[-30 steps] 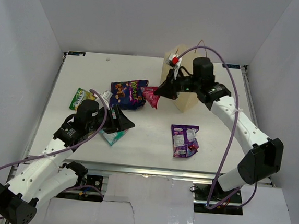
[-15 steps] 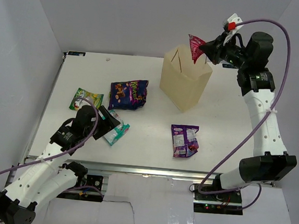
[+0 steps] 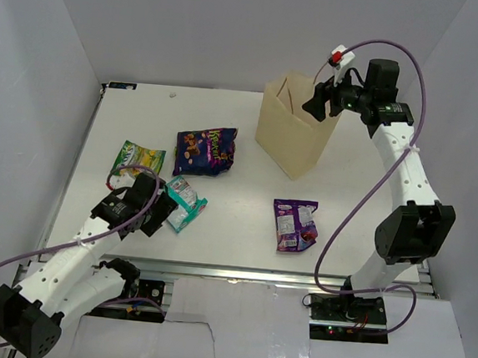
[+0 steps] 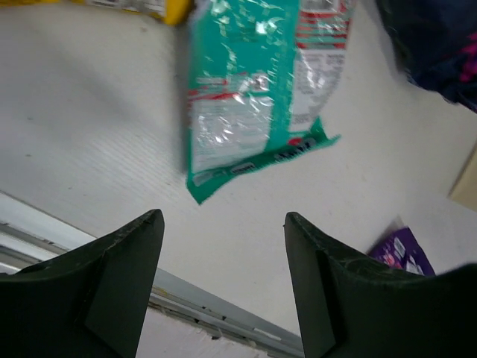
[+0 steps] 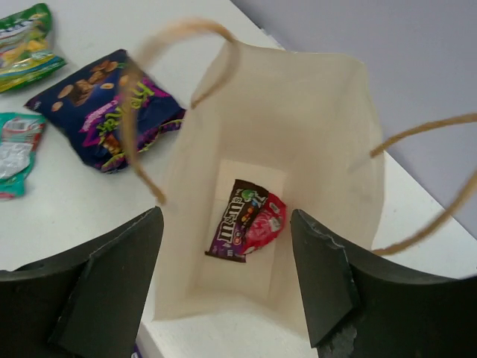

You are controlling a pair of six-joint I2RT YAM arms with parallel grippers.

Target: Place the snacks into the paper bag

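Observation:
I should move my left gripper to the left in the top view toward the yellow snack packet, then lower it to the packet's corner on the teal side.
The tan paper bag (image 3: 291,137) stands upright at the back right of the table. My right gripper (image 3: 319,102) hovers over its mouth, open and holding nothing. In the right wrist view, a red packet (image 5: 264,222) and a brown candy packet (image 5: 237,218) lie on the floor of the bag (image 5: 313,119), below the right gripper (image 5: 226,216). My left gripper (image 3: 159,214) is open just near of the teal packet (image 3: 184,204). The teal packet (image 4: 253,97) lies flat beyond the left gripper (image 4: 223,220), untouched. On the table lie a large purple packet (image 3: 206,149), a small purple packet (image 3: 295,224) and a green-yellow packet (image 3: 136,157).
White walls enclose the table on the left, back and right. A metal rail (image 4: 209,313) runs along the near edge, right under my left gripper. The bag's twine handles (image 5: 171,45) loop up close to the right fingers. A purple cable trails from each arm.
My right gripper carried the red packet up from the table to above the bag, opened, and the packet now lies inside. My left gripper drew back toward the near edge, off the teal packet.

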